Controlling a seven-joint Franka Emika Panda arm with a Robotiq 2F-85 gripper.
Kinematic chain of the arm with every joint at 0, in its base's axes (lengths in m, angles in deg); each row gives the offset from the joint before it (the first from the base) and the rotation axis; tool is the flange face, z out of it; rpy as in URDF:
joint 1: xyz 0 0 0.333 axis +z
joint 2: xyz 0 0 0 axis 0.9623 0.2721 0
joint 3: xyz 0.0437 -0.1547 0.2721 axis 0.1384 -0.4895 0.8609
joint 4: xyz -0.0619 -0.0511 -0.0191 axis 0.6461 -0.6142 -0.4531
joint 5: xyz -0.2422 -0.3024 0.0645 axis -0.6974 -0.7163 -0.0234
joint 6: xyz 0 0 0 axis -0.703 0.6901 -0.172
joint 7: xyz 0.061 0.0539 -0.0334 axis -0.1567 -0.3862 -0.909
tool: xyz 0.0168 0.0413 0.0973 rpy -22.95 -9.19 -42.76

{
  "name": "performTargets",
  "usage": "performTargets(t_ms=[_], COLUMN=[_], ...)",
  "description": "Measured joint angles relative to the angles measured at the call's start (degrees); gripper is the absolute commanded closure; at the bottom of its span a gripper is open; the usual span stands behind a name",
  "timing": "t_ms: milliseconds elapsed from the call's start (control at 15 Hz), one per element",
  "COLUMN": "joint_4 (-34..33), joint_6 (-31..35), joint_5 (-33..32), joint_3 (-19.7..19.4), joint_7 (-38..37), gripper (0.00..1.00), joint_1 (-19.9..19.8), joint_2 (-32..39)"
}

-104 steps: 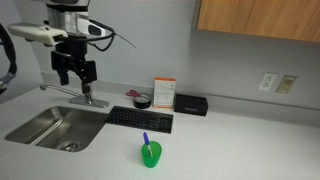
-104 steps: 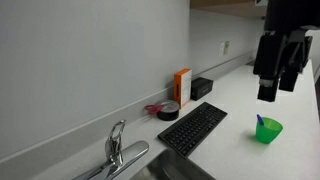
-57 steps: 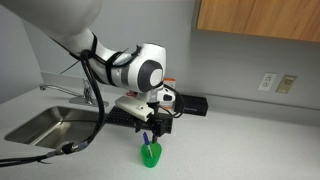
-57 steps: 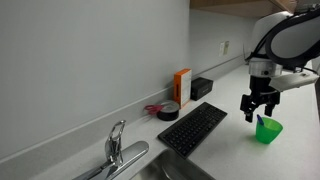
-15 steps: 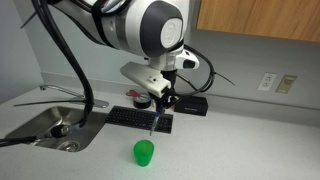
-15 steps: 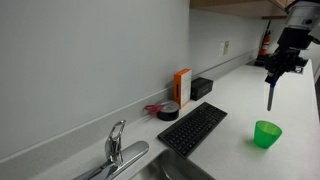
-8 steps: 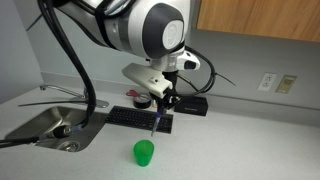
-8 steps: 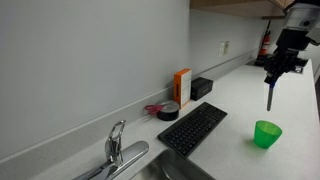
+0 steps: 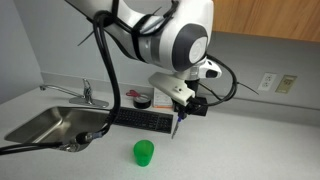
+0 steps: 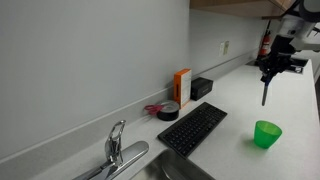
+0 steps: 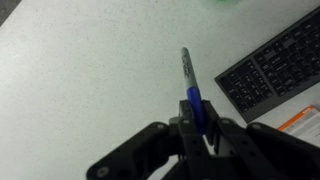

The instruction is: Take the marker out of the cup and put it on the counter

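The gripper will next move down and outward to the bare counter beside the green cup to let go of the blue marker, because the marker is still hanging in midair.
My gripper is shut on the blue marker, which hangs point-down in the air above the counter. The green cup stands upright and empty on the counter, below and off to the side of the marker in exterior view 1 and straight below it in exterior view 2. In the wrist view the jaws clamp the marker near its upper end. Its tip points out over bare counter. A sliver of green at the top edge is the cup.
A black keyboard lies just behind the marker. Further back are an orange box, a black box and a dark round container. The steel sink and faucet sit further along the counter.
The arm has lifted the marker out of the cup and carried it sideways. The gripper has closed on the marker and the cup has stayed put.
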Motion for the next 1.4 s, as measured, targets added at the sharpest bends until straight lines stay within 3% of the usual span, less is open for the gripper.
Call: performTargets(t_ms=[600, 1067, 1133, 1267, 1400], joint_4=[-12.56, -27.59, -29.61, -33.17, -36.21], joint_6=[-0.49, -16.68, -18.91, -21.99, -23.29], joint_5=[-0.22, -0.38, -0.34, 0.13, 0.68], joint_3=[-0.98, -1.18, -1.18, -1.14, -1.08], joint_7=[-6.62, -9.75, -9.75, -9.74, -9.67], gripper=[0.96, 0.96, 0.60, 0.53, 0.36], joint_1=[-0.43, 0.08, 0.06, 0.02, -0.01], joint_2=[18.61, 32.41, 33.74, 36.12, 38.04])
